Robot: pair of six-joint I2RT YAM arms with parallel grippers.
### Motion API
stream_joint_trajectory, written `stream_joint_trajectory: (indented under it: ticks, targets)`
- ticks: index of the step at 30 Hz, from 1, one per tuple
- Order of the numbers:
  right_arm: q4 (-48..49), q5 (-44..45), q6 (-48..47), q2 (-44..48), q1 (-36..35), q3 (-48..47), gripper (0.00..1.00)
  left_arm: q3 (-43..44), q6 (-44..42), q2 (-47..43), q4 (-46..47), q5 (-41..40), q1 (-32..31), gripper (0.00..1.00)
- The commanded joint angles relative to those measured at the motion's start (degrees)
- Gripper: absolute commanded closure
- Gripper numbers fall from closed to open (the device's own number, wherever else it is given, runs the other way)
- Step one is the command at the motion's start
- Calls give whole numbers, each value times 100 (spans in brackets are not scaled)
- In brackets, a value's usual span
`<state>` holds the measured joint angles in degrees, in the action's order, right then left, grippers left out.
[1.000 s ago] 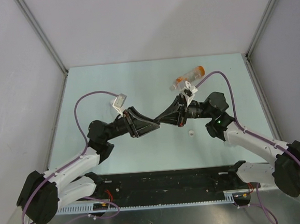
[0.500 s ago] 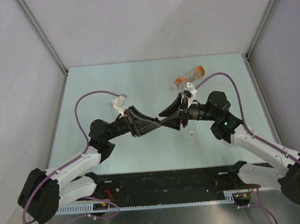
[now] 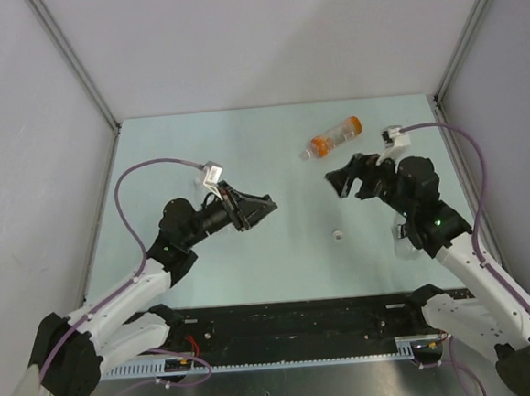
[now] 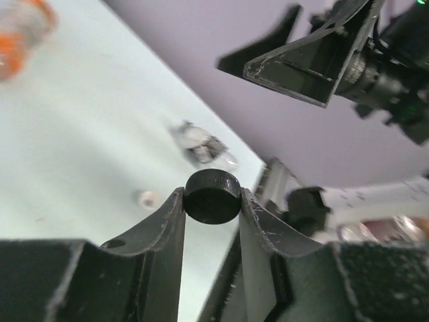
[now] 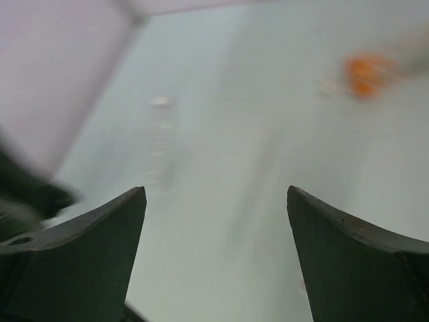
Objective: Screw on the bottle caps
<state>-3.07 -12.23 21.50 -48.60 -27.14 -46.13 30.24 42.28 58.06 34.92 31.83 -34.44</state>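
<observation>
The black cap is already pinched by the left gripper, so my right gripper will move back, down and to the right in the top view, onto the clear bottle [image 3: 404, 245].
A black bottle cap [image 4: 212, 196] sits pinched between the fingertips of my left gripper [image 4: 212, 201], which hangs above the table left of centre [image 3: 265, 202]. My right gripper [image 3: 335, 183] is open with nothing between its fingers [image 5: 216, 201], and it faces the left gripper across a gap. An orange-tinted bottle [image 3: 332, 138] lies on its side at the back of the table, behind the right gripper, and shows as a blur [image 5: 365, 74] in the right wrist view. A small white cap [image 3: 339, 236] lies loose on the table. A clear bottle [image 4: 201, 144] lies near the right arm.
The table [image 3: 242, 136] is pale green with grey walls on three sides. The clear bottle [image 3: 402, 244] is partly covered by the right arm. A black rail [image 3: 293, 320] runs along the near edge by the arm bases.
The grippers met at the table's centre a second ago. The right gripper has opened and pulled back right. The left has drawn back left, still holding the black cap.
</observation>
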Motion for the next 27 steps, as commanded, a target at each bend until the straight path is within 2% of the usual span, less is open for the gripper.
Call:
stream_joint_trajectory:
  ticks: [1,4,8,13,18,27]
  targets:
    - [-2740,2578,795,-375,858,-380,9,363,-1313,-563,-2050,-2196,34,89]
    - [-3732,3390,912,-910,1485,-421,7,424,-1502,-701,-2735,-2991,33,89]
    - [-4290,3906,955,-1699,1796,-417,6,426,-1500,-713,-3019,-3559,31,89]
    - [-4519,3902,1041,-2176,2129,-383,6,394,-1589,-735,-3064,-3543,34,88]
    - [-4618,3868,1157,-2090,2390,-197,3,336,-1654,-862,-3078,-3525,37,87]
    - [-4206,3581,1480,-1958,2480,445,4,364,-1740,-980,-3074,-3279,33,87]
